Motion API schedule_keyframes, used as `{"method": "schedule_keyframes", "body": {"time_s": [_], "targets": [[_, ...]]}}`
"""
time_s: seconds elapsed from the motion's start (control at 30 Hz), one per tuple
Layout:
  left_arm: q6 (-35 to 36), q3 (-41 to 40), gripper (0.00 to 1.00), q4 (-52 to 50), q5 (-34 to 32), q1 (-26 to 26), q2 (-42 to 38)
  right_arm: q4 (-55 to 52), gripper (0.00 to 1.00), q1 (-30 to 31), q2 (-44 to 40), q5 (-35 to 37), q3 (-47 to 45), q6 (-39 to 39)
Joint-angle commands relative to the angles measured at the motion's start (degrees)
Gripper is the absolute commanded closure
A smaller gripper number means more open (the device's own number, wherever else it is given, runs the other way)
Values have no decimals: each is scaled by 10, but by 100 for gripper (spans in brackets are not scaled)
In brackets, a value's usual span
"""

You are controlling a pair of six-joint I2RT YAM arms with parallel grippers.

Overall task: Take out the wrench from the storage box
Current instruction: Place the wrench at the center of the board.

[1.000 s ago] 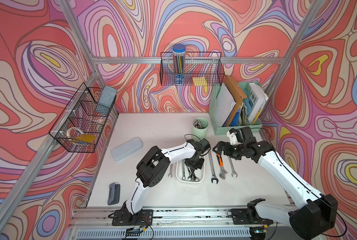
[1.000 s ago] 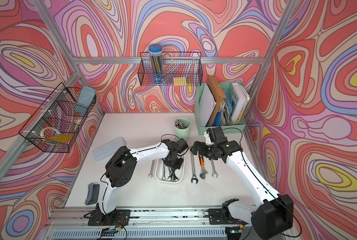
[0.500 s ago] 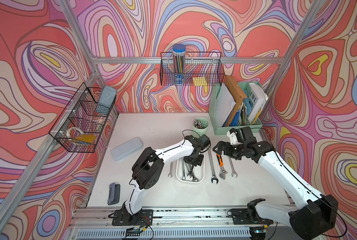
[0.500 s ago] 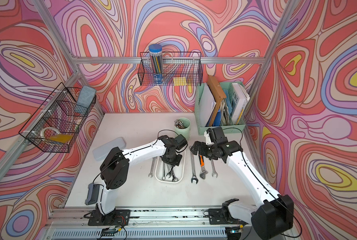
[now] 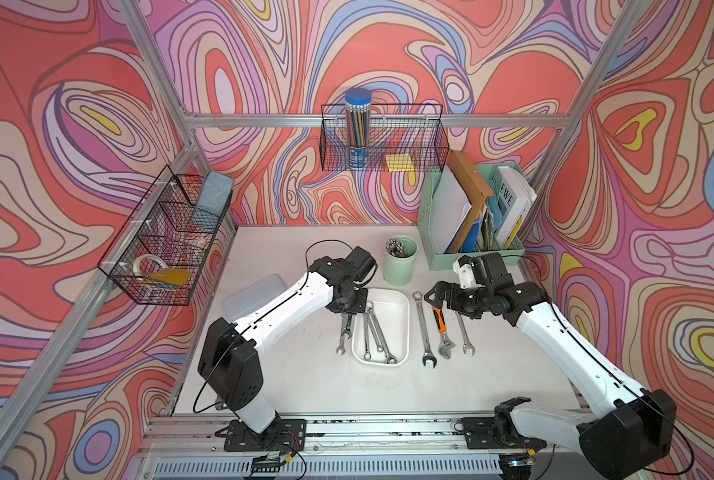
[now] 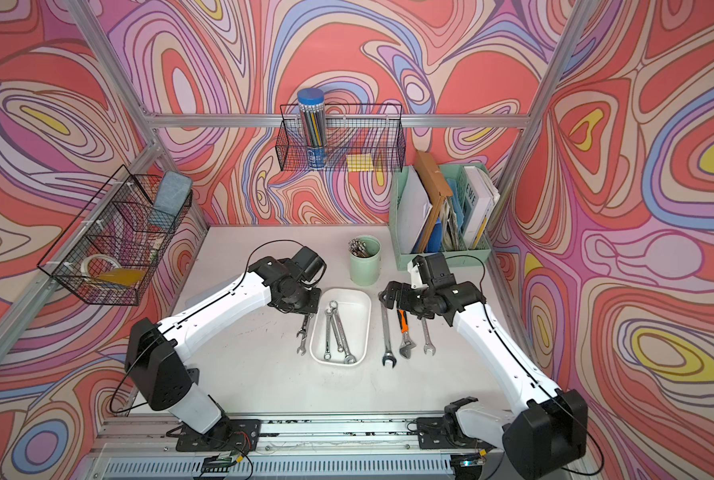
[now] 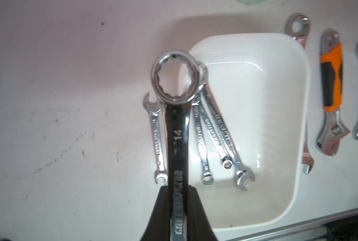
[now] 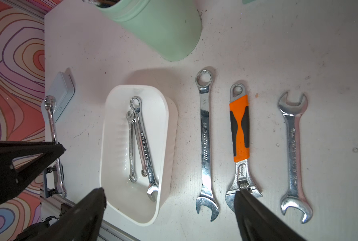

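My left gripper is holding the shaft of a wrench and will move away from the box (image 5: pixel 393 302). It will lower the wrench beside the small wrench and let go, since the tabletop there to the left of the small wrench is bare.
The storage box (image 5: pixel 393 302) is a shallow white tray in the middle of the table, seen in both top views (image 6: pixel 353 305). Three small wrenches (image 5: pixel 376 337) lie inside it. My left gripper (image 7: pixel 178 189) is shut on the shaft of a wrench (image 7: pixel 177 133) marked 14. That wrench is lifted, with its ring end over the box's left rim (image 7: pixel 186 68). In a top view the left gripper (image 5: pixel 349 309) sits just left of the box. My right gripper (image 8: pixel 169 196) stands open and empty, right of the box (image 8: pixel 115 125).
A long combination wrench (image 5: pixel 423 328), an orange-handled adjustable wrench (image 5: pixel 440 326) and an open-end wrench (image 5: pixel 462 332) lie right of the box. A small wrench (image 7: pixel 158 137) lies left of it. A mint cup (image 5: pixel 401 259) and file organizer (image 5: pixel 471 249) stand behind, and a translucent case (image 5: pixel 255 293) lies to the left.
My left gripper has carried the wrench leftward, from over the box's middle to its left edge. The right arm has not moved.
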Motion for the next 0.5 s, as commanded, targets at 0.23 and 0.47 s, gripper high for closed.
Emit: {"method": "schedule_keyframes", "body": {"time_s": [0.23, 0.47], "targets": [[12, -133, 99, 100, -6, 69, 37, 8, 2, -2, -7, -8, -1, 0], [29, -133, 98, 126, -5, 75, 97, 9, 2, -3, -6, -5, -4, 3]]}}
